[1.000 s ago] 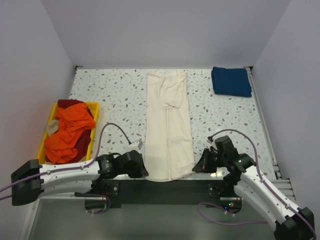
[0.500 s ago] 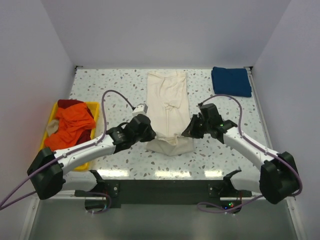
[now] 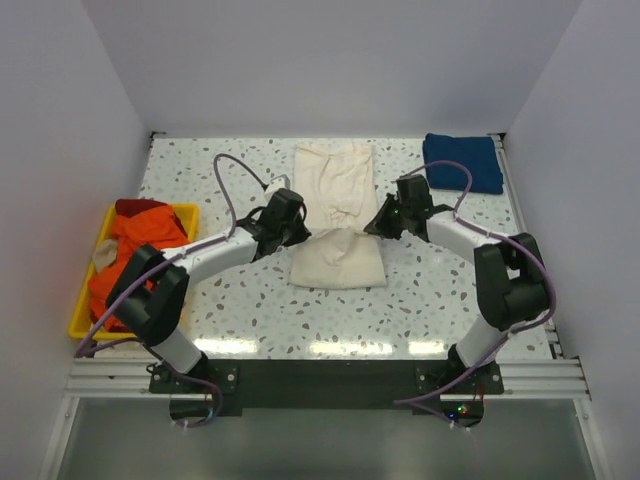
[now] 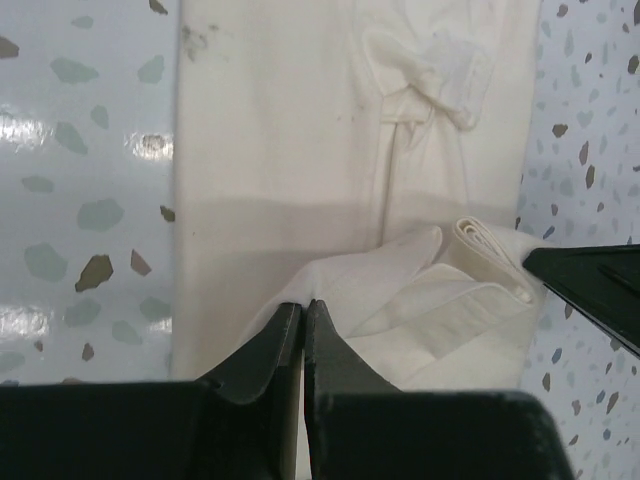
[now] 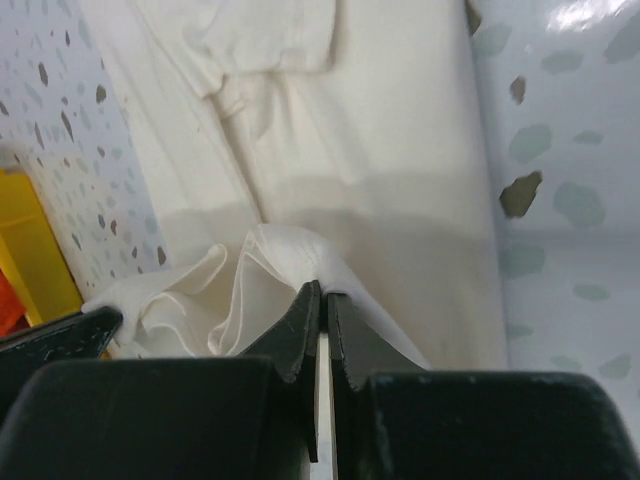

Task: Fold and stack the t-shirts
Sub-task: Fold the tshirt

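Observation:
My left gripper will next carry its hem corner outward toward the shirt's edge on the tray side and then let it go, because the held hem sags in loose folds.
A cream t-shirt lies lengthwise at the table's middle, its near third lifted and doubled back over the shirt's middle. My left gripper is shut on the shirt's left hem corner. My right gripper is shut on the right hem corner. Between the two grips the held hem sags in loose folds. A dark blue t-shirt lies folded at the far right corner. Orange and red t-shirts are heaped in the yellow tray on the left.
Grey walls close in the speckled table on the left, back and right. The tray shows at the left edge of the right wrist view. Cables loop above both arms.
Both grippers have carried the cream shirt's near hem from the table's front edge up and away to about mid-shirt, so about the near third of the shirt is now folded over.

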`<state>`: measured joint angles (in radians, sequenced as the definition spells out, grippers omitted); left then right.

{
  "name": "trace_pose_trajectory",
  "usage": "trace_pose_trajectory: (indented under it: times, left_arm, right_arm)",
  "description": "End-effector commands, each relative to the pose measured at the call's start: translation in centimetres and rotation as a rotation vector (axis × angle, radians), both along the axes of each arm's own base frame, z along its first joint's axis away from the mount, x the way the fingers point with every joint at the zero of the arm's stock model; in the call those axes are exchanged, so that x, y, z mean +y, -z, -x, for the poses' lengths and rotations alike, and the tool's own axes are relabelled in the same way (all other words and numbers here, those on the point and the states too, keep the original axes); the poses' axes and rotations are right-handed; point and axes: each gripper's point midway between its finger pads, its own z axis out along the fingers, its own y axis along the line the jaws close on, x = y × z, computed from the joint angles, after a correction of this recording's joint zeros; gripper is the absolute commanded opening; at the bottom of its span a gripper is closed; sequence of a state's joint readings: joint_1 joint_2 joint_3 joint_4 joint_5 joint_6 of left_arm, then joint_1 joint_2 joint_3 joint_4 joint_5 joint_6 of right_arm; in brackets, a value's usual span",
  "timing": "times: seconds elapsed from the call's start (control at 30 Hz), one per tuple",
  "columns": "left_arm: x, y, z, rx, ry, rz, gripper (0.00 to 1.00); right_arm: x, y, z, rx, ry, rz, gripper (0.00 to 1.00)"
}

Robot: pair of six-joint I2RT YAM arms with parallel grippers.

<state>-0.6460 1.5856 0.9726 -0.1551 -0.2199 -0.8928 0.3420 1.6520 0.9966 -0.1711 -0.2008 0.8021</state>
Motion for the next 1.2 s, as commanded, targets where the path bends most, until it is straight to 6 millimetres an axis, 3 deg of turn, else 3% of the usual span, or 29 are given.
trace_pose_trajectory:
  times: [0.0,0.03,0.07,0.17,0.37,0.57,1.0,1.17]
  left_arm:
    - [-0.8,-2.3,-4.2,-0.082,-0.006,0.048,0.0]
    - [-0.8,-2.1,-4.5,-0.077,-0.007,0.048,0.0]
    - [-0.7,-1.2,-4.9,-0.054,-0.011,0.036,0.0]
    - [-0.4,-0.7,-6.0,-0.039,-0.022,0.037,0.0]
    - [0.6,-0.5,-7.8,-0.025,-0.047,0.045,0.0]
    - [1.5,-0.8,-9.5,-0.04,-0.062,0.059,0.0]
    - [1.4,0.3,-12.6,-0.044,-0.018,0.067,0.0]
    - [2.1,0.0,-13.2,-0.06,-0.016,0.078,0.11]
  right_arm:
    - [-0.3,-2.4,-4.4,-0.102,0.036,-0.068,0.0]
    - [-0.4,-1.7,-4.8,-0.087,0.04,-0.069,0.0]
    - [-0.4,-1.8,-5.2,-0.088,0.04,-0.084,0.0]
    - [-0.2,-1.9,-6.3,-0.085,0.033,-0.121,0.0]
    - [0.2,-2.9,-8.2,-0.104,0.037,-0.162,0.0]
    - [-0.9,-3.6,-9.7,-0.122,0.072,-0.174,0.0]
    - [-2.1,-0.9,-11.4,-0.071,0.104,-0.174,0.0]
    - [-2.6,-0.6,-11.7,-0.066,0.108,-0.172,0.0]
